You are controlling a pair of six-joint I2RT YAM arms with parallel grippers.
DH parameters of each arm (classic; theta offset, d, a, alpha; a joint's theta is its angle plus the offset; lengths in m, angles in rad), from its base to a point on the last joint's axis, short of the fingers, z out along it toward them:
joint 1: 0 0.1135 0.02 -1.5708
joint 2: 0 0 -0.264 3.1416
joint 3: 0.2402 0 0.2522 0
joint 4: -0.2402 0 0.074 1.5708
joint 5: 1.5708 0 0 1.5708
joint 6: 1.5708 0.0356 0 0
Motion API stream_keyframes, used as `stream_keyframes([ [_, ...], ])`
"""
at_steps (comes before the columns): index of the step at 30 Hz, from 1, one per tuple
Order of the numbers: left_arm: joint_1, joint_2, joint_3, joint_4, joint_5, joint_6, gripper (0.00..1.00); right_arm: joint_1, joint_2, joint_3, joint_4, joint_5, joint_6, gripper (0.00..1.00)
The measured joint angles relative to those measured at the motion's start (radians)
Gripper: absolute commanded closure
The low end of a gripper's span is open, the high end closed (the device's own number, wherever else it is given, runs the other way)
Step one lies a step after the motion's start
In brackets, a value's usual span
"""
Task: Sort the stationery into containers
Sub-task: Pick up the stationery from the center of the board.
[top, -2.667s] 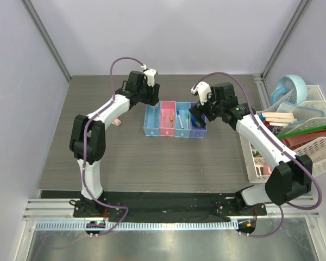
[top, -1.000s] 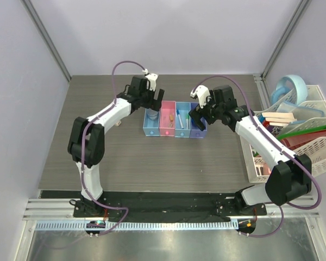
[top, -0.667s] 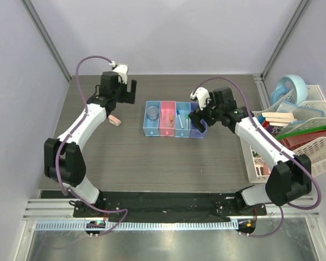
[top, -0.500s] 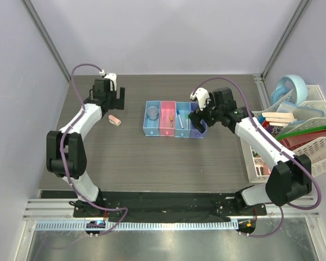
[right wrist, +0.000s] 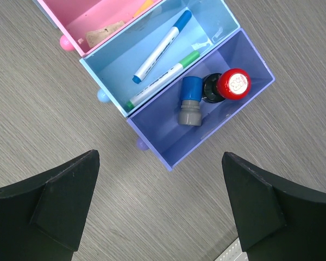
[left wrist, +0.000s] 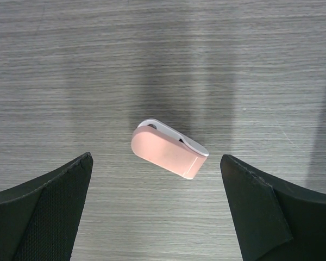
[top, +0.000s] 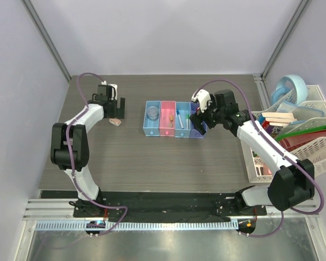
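The pink stapler (left wrist: pixel 167 155) is closer to the finger on the bins' side, so my left gripper needs to move toward the bins as it goes down.
The pink stapler (left wrist: pixel 167 155) lies on the table to the left of the bins, also in the top view (top: pixel 116 122). My left gripper (left wrist: pixel 156 163) is open and empty above it, one finger on each side (top: pixel 113 110). The four joined bins (top: pixel 149 130) hold the clear roll (top: pixel 151 113), the tan block (right wrist: pixel 106 30) in the pink bin, and two white pens (right wrist: pixel 162 48) in the light blue bin (right wrist: pixel 106 76). The red-capped black bottle (right wrist: pixel 232 85) lies in the darker blue bin (right wrist: pixel 168 138). My right gripper (right wrist: pixel 160 155) is open and empty over that bin (top: pixel 198 118).
A blue-capped grey item (right wrist: pixel 190 104) lies beside the bottle. A large white rack (top: pixel 315 157) with books and folders stands at the right edge of the table. Walls close in the back and sides.
My left arm has swung left from the bins to above the pink stapler. The clear roll now lies in the leftmost bin. My right gripper has barely moved.
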Motion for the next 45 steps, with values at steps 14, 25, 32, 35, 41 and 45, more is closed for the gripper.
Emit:
stream_keyframes([
  [14, -0.009, 0.092, 0.012, -0.032, 0.041, -0.021, 0.04, 0.000, -0.012, -0.021, 0.005, -0.025, 0.000, 0.00],
  [25, -0.048, 0.095, 0.041, -0.040, 0.031, -0.026, 0.04, 0.000, -0.015, -0.032, 0.008, -0.036, 0.001, 0.00],
  [32, -0.058, 0.112, 0.054, -0.074, -0.014, -0.046, 0.05, 0.000, -0.027, -0.039, 0.011, -0.042, 0.001, 0.00],
  [35, -0.059, 0.120, 0.056, -0.087, -0.032, -0.049, 0.07, 0.000, -0.033, -0.041, 0.012, -0.048, 0.001, 0.00],
  [41, -0.062, 0.143, 0.078, -0.101, -0.051, -0.056, 0.13, 0.000, -0.037, -0.042, 0.012, -0.060, 0.004, 0.00],
  [45, -0.070, 0.159, 0.090, -0.105, -0.060, -0.056, 0.18, 0.000, -0.038, -0.045, 0.012, -0.063, 0.005, 0.00],
])
